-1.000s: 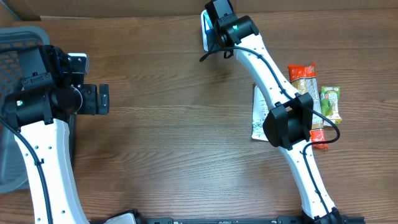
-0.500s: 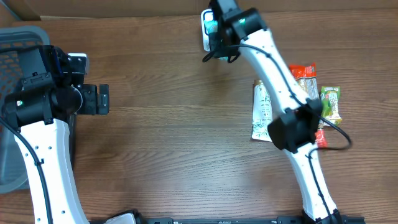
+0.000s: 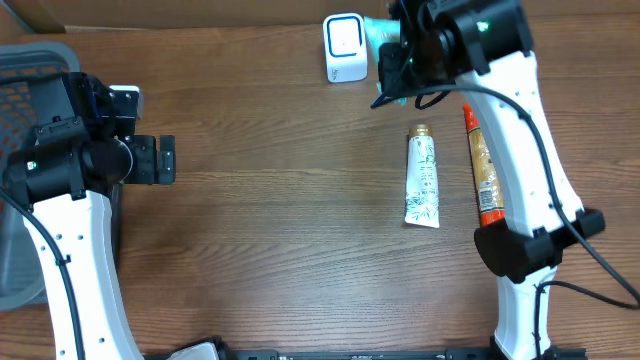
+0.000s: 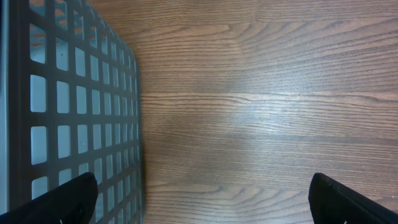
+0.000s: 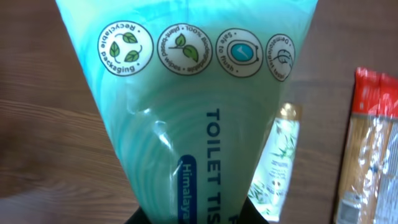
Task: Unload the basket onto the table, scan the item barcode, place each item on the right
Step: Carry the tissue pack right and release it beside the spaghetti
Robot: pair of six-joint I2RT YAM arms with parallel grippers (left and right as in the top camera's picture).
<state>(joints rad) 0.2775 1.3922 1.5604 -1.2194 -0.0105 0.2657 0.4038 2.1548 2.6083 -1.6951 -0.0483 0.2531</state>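
Note:
My right gripper should next move back and down to free the pack (image 3: 378,33) between the tube and the spaghetti, because that gap is below the gripper, toward my base.
A teal toilet tissue pack (image 5: 199,106) fills the right wrist view, and my right gripper (image 5: 202,218) is shut on its lower end. From overhead the pack (image 3: 378,33) hangs just right of the white barcode scanner (image 3: 345,48), which stands at the table's back edge, with the right gripper (image 3: 400,62) beside it. My left gripper (image 3: 165,160) is open and holds nothing at the far left. Its dark fingertips (image 4: 68,199) show at the bottom corners of the left wrist view.
A white tube (image 3: 422,178) with leaf print lies right of centre. A clear, red-ended pack of spaghetti (image 3: 483,165) lies beside it, partly under the right arm. A grey mesh basket (image 3: 20,80) sits at the left edge, under my left gripper's left finger.
The right arm has swung right, carrying the teal pack from in front of the scanner to its right side. The tube now shows in full. The left arm has not moved.

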